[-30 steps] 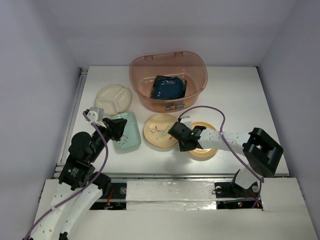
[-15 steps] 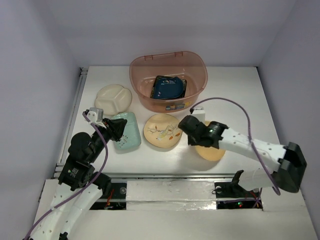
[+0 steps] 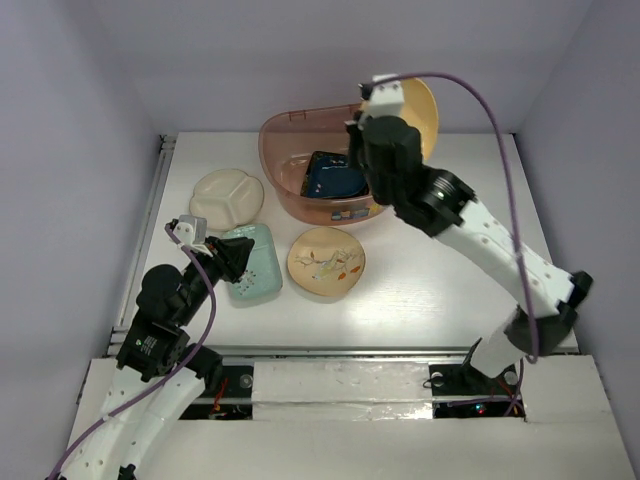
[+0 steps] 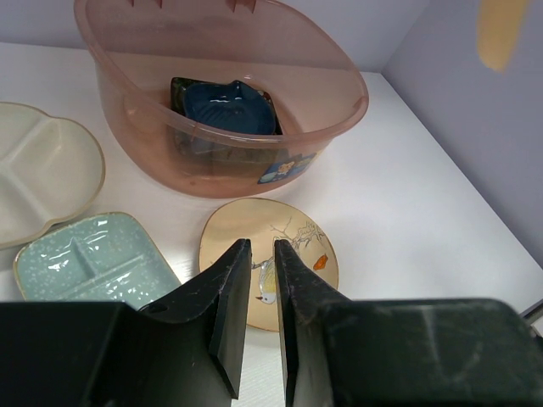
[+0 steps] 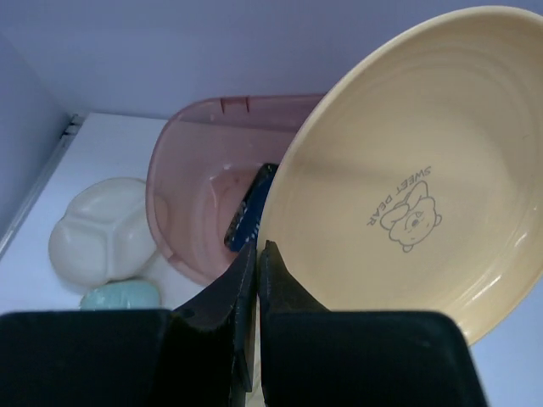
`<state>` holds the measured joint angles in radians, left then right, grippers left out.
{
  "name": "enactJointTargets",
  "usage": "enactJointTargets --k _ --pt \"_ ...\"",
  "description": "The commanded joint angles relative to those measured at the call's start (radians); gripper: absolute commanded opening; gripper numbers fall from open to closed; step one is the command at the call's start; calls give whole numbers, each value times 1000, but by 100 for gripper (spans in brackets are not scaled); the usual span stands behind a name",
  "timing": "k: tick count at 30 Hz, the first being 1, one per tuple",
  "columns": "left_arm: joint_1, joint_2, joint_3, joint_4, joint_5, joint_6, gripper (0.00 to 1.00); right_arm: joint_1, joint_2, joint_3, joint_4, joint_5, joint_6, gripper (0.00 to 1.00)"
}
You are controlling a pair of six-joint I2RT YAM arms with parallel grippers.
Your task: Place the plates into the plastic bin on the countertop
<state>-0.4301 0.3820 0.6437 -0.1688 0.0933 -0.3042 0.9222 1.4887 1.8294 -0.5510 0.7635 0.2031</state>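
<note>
The dark-blue plate [image 3: 335, 178] [image 5: 251, 212] is below my right gripper, to its left in the top view. I should move that way, go down into the bin and let go of the orange-tan plate's rim.
My right gripper [image 3: 380, 135] [image 5: 257, 250] is shut on the rim of the orange-tan plate [image 3: 425, 105] [image 5: 407, 170], holding it tilted on edge in the air over the right side of the plastic bin [image 3: 290, 190] [image 5: 195, 186]. A dark-blue plate [image 3: 335, 178] [image 4: 229, 106] lies inside the bin on a black one. On the countertop [image 3: 450, 290] lie the cream divided plate [image 3: 227, 197], the mint-green plate [image 3: 258, 265] and the cream floral plate [image 3: 327, 262]. My left gripper [image 3: 238, 252] [image 4: 262, 246] hovers by the mint-green plate, jaws a narrow gap apart and holding nothing.
A metal rail [image 3: 158, 200] runs along the countertop's left edge. Grey walls close in the back and both sides. The right arm [image 3: 500, 250] stretches diagonally over the right half of the countertop.
The right gripper closed on the orange-tan plate, lifted it off the countertop and swung it up over the bin. The left arm has not moved.
</note>
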Motion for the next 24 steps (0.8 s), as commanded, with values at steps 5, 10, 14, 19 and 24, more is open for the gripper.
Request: enactJointTargets --k 5,10,14,19,24 --pt "7 -3 14 38 8 -3 15 -97 417 335 280 -162 -326 0" --pt "7 -8 16 37 3 -1 15 -149 663 531 218 -269 -317 0" --pt "7 -8 14 37 3 -1 15 -161 784 560 223 -322 -301 0" --pt "7 -6 16 37 3 -3 15 -181 875 571 203 -365 -268 0" --pt "7 -5 16 37 0 -1 15 -200 897 536 195 -414 -222 15"
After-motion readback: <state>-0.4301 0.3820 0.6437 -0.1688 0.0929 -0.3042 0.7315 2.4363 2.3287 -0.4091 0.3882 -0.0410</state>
